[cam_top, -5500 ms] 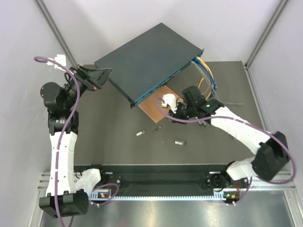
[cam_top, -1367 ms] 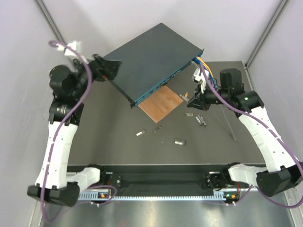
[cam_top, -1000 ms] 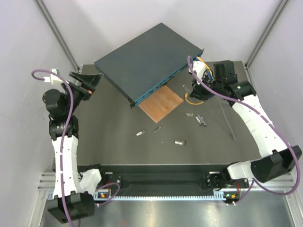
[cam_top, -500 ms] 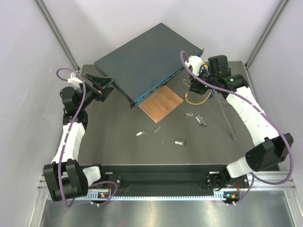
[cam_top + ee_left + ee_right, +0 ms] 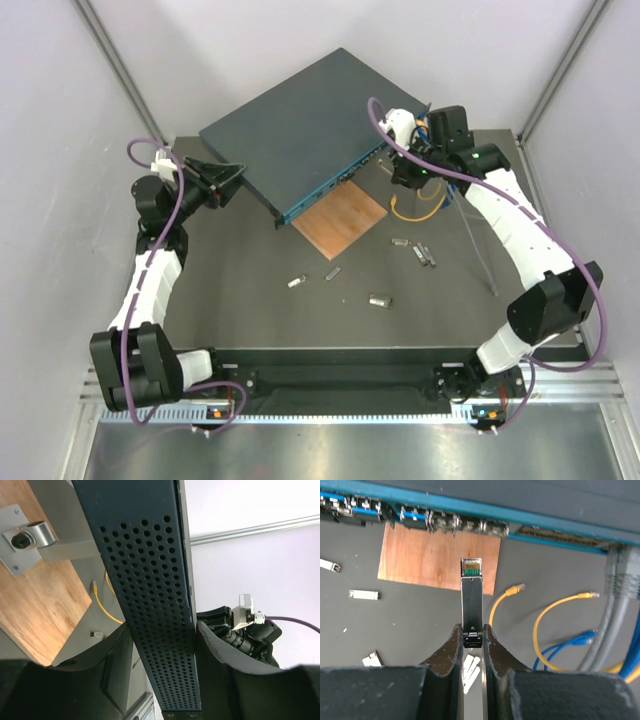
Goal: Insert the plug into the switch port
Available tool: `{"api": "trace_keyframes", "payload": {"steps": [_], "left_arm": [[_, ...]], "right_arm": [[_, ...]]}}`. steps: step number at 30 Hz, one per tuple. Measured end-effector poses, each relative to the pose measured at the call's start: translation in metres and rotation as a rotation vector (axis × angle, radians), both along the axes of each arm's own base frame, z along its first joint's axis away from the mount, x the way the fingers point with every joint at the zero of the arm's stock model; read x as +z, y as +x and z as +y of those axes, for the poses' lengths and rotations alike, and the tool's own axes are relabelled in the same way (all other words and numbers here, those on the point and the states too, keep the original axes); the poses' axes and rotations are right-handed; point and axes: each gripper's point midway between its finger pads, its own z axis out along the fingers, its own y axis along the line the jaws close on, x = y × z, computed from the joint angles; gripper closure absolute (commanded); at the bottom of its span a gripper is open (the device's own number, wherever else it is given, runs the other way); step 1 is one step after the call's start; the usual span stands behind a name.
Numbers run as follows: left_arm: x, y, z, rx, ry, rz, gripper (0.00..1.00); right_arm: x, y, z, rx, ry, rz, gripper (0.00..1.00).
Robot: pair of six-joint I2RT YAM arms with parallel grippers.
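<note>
The plug's green tip sits outside the switch's metal-lined socket (image 5: 363, 162) (image 5: 467, 525), which lies left in the top view. Next, my right gripper pushes that way and releases.
The switch (image 5: 310, 125) is a large dark blue-grey box lying at an angle at the back of the table, its teal socket face (image 5: 345, 178) turned to the front right. My left gripper (image 5: 228, 180) is shut on the switch's left end; in the left wrist view its perforated side (image 5: 150, 580) fills the gap between the fingers (image 5: 162, 627). My right gripper (image 5: 393, 172) is shut on the plug (image 5: 471, 595), a slim metal module. The plug's green-tipped end points at the row of sockets (image 5: 465, 525) and stops a short way from them.
A thin brown wooden square (image 5: 340, 218) lies under the switch's front edge. Yellow (image 5: 560, 615), blue (image 5: 570, 645) and grey (image 5: 615, 605) cables hang at the switch's right end. Several loose small modules (image 5: 378, 299) lie mid-table. A thin grey cable end (image 5: 480, 250) lies at the right.
My right gripper has moved from beside the wooden square up and back to the switch's face with the plug. My left gripper has come in and closed on the switch's left end.
</note>
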Motion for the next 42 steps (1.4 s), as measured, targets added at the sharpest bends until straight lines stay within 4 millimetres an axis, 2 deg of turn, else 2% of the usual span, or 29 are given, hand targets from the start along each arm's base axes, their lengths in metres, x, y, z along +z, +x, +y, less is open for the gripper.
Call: {"api": "trace_keyframes", "payload": {"steps": [1,2,4,16,26,42], "left_arm": [[0.0,0.0,0.0,0.001,-0.005,0.004,0.83],[0.0,0.0,0.001,0.003,-0.004,-0.002,0.94],[0.001,0.001,0.001,0.005,-0.001,-0.006,1.0],[0.001,0.0,-0.001,0.002,0.004,-0.01,1.0],[0.001,0.001,-0.001,0.005,0.006,-0.012,1.0],[0.001,0.001,-0.001,0.006,0.008,-0.014,1.0]], "right_arm": [[-0.001,0.001,0.002,0.002,-0.002,0.002,1.0],[-0.002,0.002,0.004,0.003,-0.002,0.004,1.0],[-0.005,0.003,0.008,0.0,-0.003,0.013,1.0],[0.008,0.007,0.017,-0.059,0.023,0.023,1.0],[-0.002,0.009,0.023,-0.079,0.03,0.068,1.0],[0.004,0.013,0.028,-0.095,0.047,0.053,1.0]]}}
